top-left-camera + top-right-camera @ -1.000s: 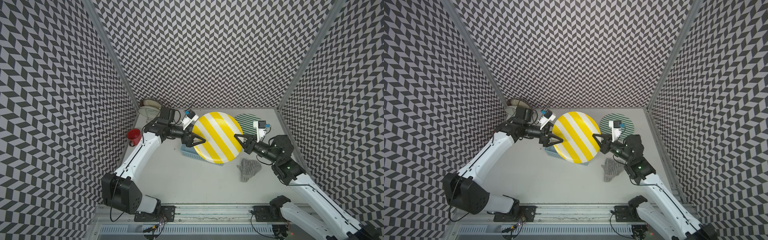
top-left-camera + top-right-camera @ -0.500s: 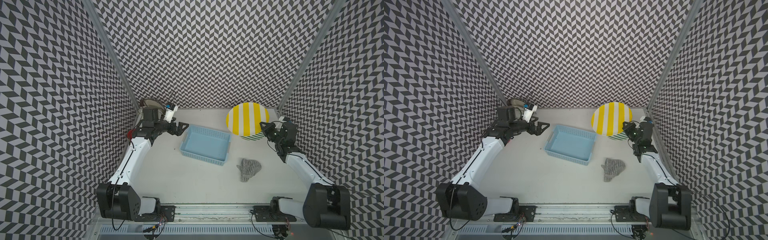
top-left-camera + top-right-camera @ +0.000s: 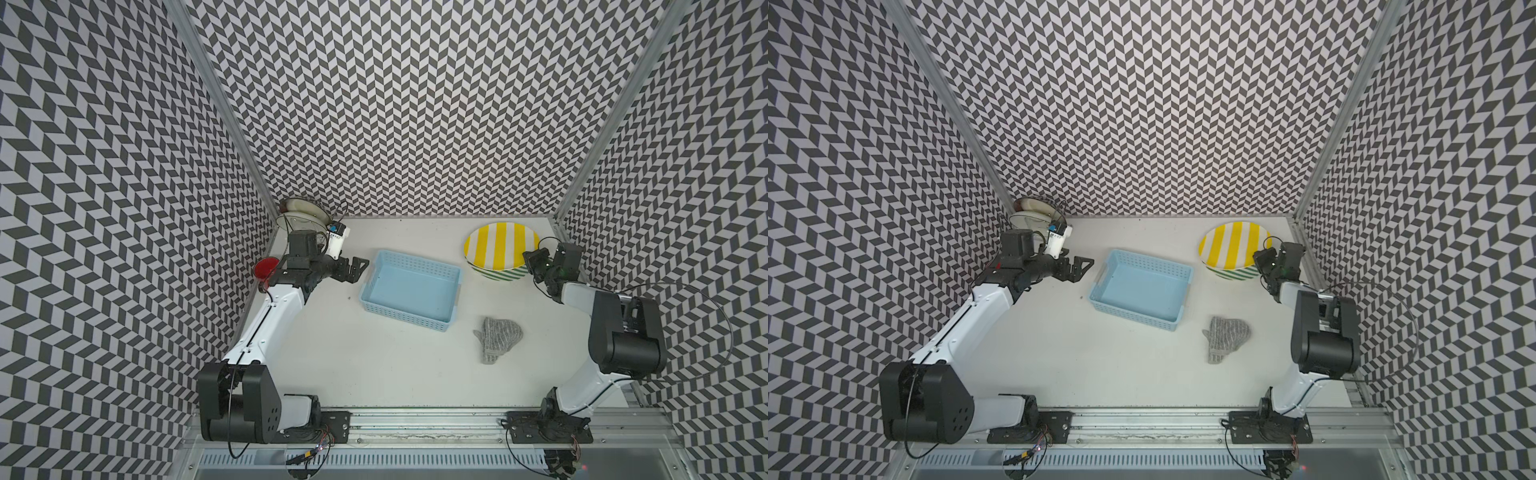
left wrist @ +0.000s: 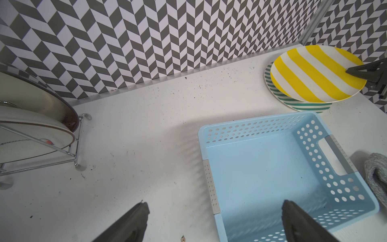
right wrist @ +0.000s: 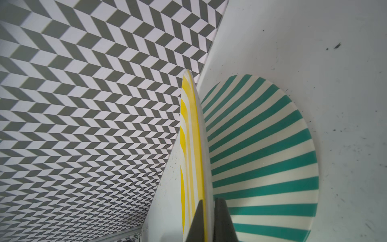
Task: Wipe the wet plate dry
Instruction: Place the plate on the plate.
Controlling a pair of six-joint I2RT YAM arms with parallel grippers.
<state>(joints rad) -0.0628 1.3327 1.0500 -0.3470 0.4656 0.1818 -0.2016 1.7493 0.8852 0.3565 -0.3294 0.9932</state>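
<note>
I should move my right gripper down, set the yellow plate (image 5: 189, 146) onto the green-striped plate (image 5: 264, 151) and let go of the yellow plate's rim, because that other plate is below my gripper.
The plate (image 3: 500, 245) (image 3: 1231, 243), yellow-and-white striped, is at the back right, lying nearly flat just over a green-striped plate (image 3: 498, 276) (image 5: 261, 146). I cannot tell whether the two touch. My right gripper (image 3: 527, 259) (image 5: 208, 201) is shut on the yellow plate's (image 5: 189, 146) right rim. A grey knitted mitt (image 3: 498, 334) (image 3: 1227, 336) lies on the table in front of the plates. My left gripper (image 3: 359, 268) (image 4: 215, 204) stands open and holds nothing, just left of the blue basket (image 3: 415, 262).
The perforated blue basket (image 4: 261, 127) stands mid-table with nothing in it. A wire dish rack (image 3: 301, 212) (image 4: 31, 125) with plates stands in the back left corner. A red cup (image 3: 266, 268) sits beside my left arm. Patterned walls close three sides.
The plate was upright over the basket between both grippers. The right gripper has carried it to the back right and lowered it over the green plate. The left gripper has pulled back left.
</note>
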